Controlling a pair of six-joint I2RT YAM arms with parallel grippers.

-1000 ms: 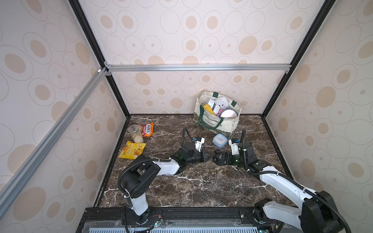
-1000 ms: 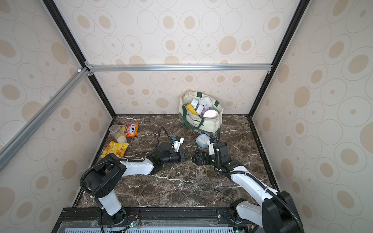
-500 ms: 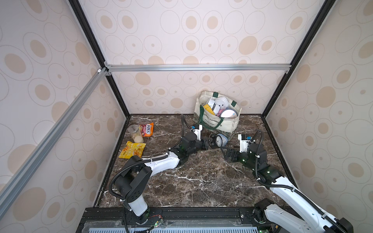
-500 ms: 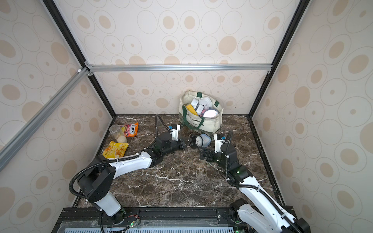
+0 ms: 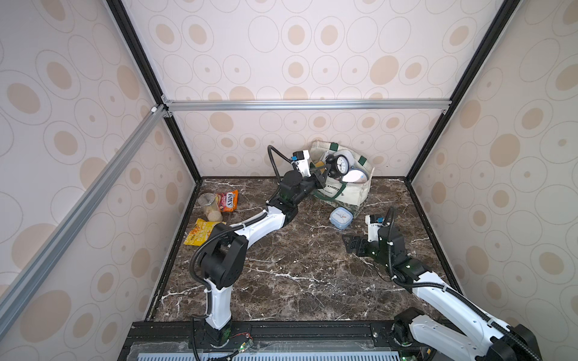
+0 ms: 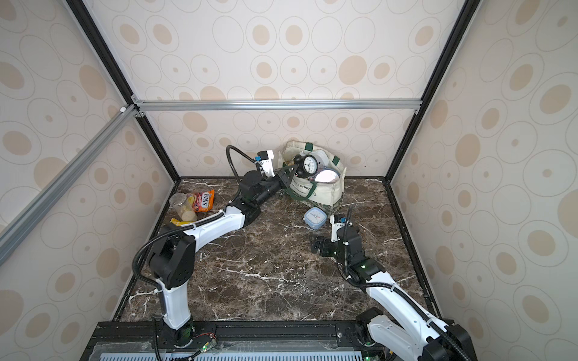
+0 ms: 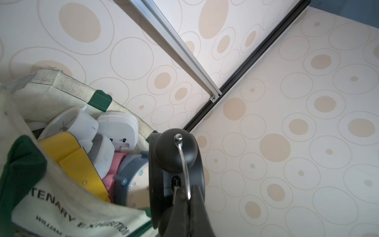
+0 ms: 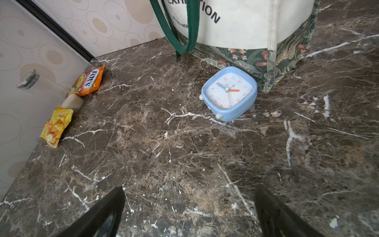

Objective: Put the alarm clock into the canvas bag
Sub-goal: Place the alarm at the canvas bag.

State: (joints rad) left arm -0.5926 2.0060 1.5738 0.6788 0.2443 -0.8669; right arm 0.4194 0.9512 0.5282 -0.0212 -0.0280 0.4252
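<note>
I should next move my left gripper outward toward the back wall, over the bag's opening (image 5: 347, 158) (image 7: 113, 170), and let go of the clock's wire handle, because the clock is hanging above that opening.
A black twin-bell alarm clock (image 5: 341, 164) (image 6: 309, 164) hangs over the mouth of the cream canvas bag (image 5: 350, 193) (image 6: 325, 192) at the back wall. My left gripper (image 5: 325, 170) (image 6: 291, 170) is shut on the clock's thin wire handle. In the left wrist view the jaws of this gripper (image 7: 187, 192) pinch the wire, with the clock (image 7: 176, 164) above the bag (image 7: 61, 205). My right gripper (image 5: 348, 245) (image 6: 314, 245) (image 8: 189, 190) is open and empty low over the marble. A blue square alarm clock (image 5: 341, 218) (image 8: 228, 93) lies by the bag's foot (image 8: 235, 26).
The bag holds several other clocks, white, yellow, pink and grey. At the left wall lie an orange sweets packet (image 5: 227, 201), a clear jar (image 5: 210, 206) and a yellow snack packet (image 5: 200, 231). A green strap (image 8: 184, 30) hangs down the bag's front.
My left arm has carried the black clock from the middle of the table up and back to the bag's mouth. My right gripper has pulled back toward the front right and opened fully.
</note>
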